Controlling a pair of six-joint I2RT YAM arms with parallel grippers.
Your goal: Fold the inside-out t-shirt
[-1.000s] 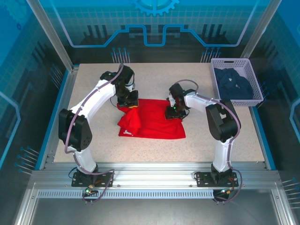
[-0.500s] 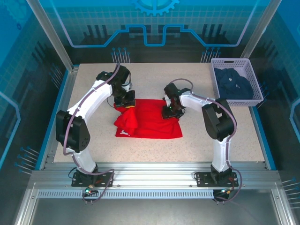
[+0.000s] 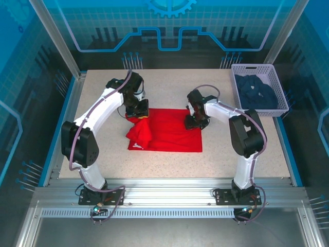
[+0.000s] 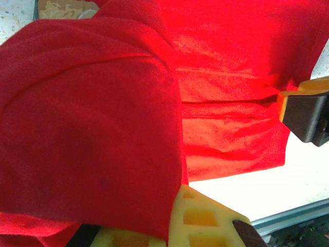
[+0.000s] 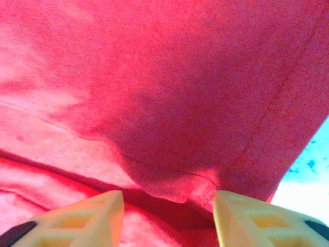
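My left gripper should next sweep the raised flap it holds toward my right gripper and let it go over the shirt's flat middle (image 3: 168, 121) (image 4: 223, 95), because that lies between both grippers.
The inside-out t-shirt (image 3: 172, 133) lies red and roughly flat at the table's middle, its left part bunched into a fold (image 3: 141, 135). My left gripper (image 3: 139, 112) is at the shirt's far left corner, shut on a raised flap of red cloth (image 4: 92, 134) that drapes over its yellow fingers (image 4: 205, 221). A bit of tan print (image 4: 67, 7) peeks out at the wrist view's top. My right gripper (image 3: 196, 122) stands at the far right corner, half open; its fingers (image 5: 87, 216) are apart over a ridge of cloth (image 5: 169, 175).
A white basket (image 3: 280, 110) at the back right holds a dark navy garment (image 3: 256, 92). Bare speckled table (image 3: 236, 149) surrounds the shirt. The right gripper's black body (image 4: 308, 116) shows at the shirt's right edge in the left wrist view.
The right gripper slid left, then back to the right at the shirt's right edge, and the shirt's right side shifted with it. The left gripper drew slightly left and back, then held.
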